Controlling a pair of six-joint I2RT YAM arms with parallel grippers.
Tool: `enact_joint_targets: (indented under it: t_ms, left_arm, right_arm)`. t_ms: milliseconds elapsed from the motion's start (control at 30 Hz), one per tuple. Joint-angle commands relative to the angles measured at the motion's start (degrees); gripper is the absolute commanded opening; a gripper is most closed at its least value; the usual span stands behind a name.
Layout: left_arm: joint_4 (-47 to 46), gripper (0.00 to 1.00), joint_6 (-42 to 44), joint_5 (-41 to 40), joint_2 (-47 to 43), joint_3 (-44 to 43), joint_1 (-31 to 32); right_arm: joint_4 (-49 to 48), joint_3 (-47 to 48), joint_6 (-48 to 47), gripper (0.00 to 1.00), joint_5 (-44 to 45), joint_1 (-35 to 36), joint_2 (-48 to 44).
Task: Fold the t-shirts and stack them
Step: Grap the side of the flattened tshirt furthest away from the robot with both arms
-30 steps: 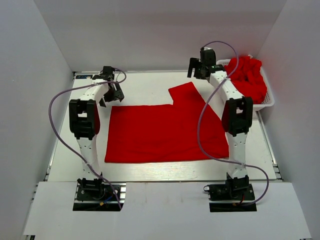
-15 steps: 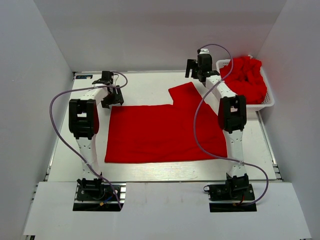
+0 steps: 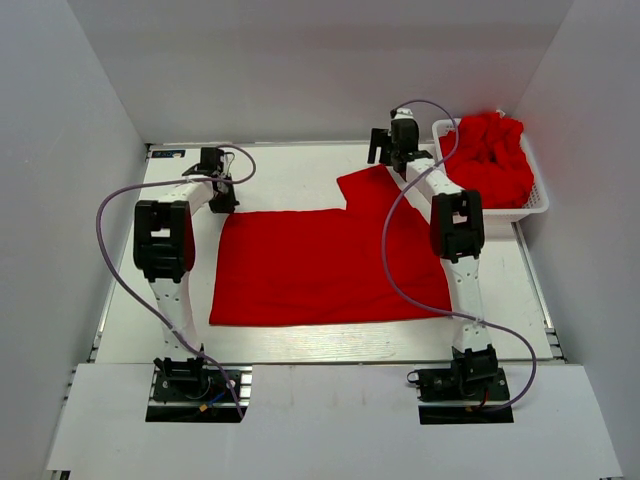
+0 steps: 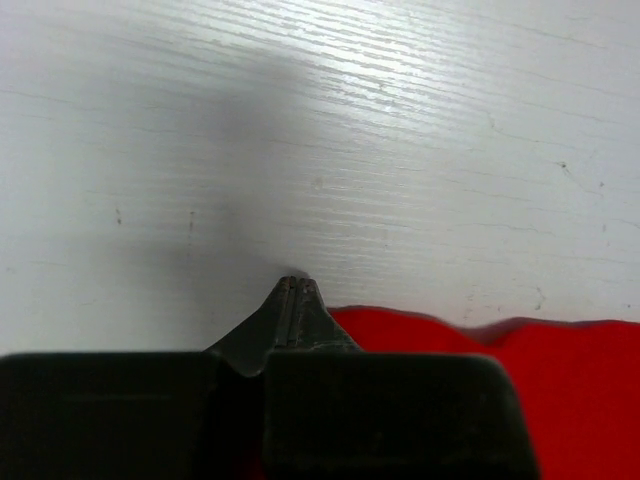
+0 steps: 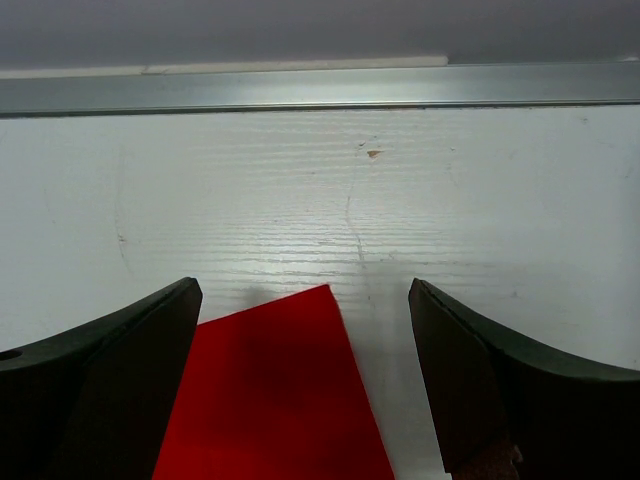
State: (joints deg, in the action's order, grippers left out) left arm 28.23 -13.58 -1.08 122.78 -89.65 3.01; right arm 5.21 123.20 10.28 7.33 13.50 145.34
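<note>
The sleeve's far corner already lies between my spread fingers, untouched, so next I should lower my right gripper onto it and close it on the red cloth.
One red t-shirt lies flat mid-table, one sleeve pointing to the far side. My left gripper is down at the shirt's far-left corner. In the left wrist view its fingertips are pressed together on the table, and the red cloth runs in under them. My right gripper hangs open over the sleeve's far tip. In the right wrist view the sleeve corner lies between the spread fingers, untouched. More red t-shirts are heaped in the basket.
The white slatted basket stands at the far right against the side wall. A metal rail runs along the table's far edge, just beyond the right gripper. White walls close in both sides and the back.
My left gripper dropped to the shirt's far-left corner and closed there. The right gripper moved left and down from beside the basket to the sleeve tip, staying open.
</note>
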Motion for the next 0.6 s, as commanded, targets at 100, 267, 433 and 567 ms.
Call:
enact_joint_targets:
  t_ms: [100,267,433,567]
  left_arm:
    - [-1.5,0.0,0.8,5.0,-1.0,4.1,0.2]
    - [-3.7,0.0,1.4,5.6,-3.3,6.4,0.2]
    - [-3.7,0.0,1.4,5.6,-3.9,6.4,0.2]
    - [-3.7,0.0,1.4,6.1,-2.5,5.3,0.2]
  right_arm:
    - [-3.7,4.9,1.6,0.89,-0.7,-0.2,3.7]
    - [-3.7,5.2,2.2,0.77,-1.4,-0.3,5.7]
    - [-3.3,3.7,2.4,0.53,-2.8,-0.1,4.4]
    - [0.5,2.5,2.5,0.53,-2.7,0.1,3.5]
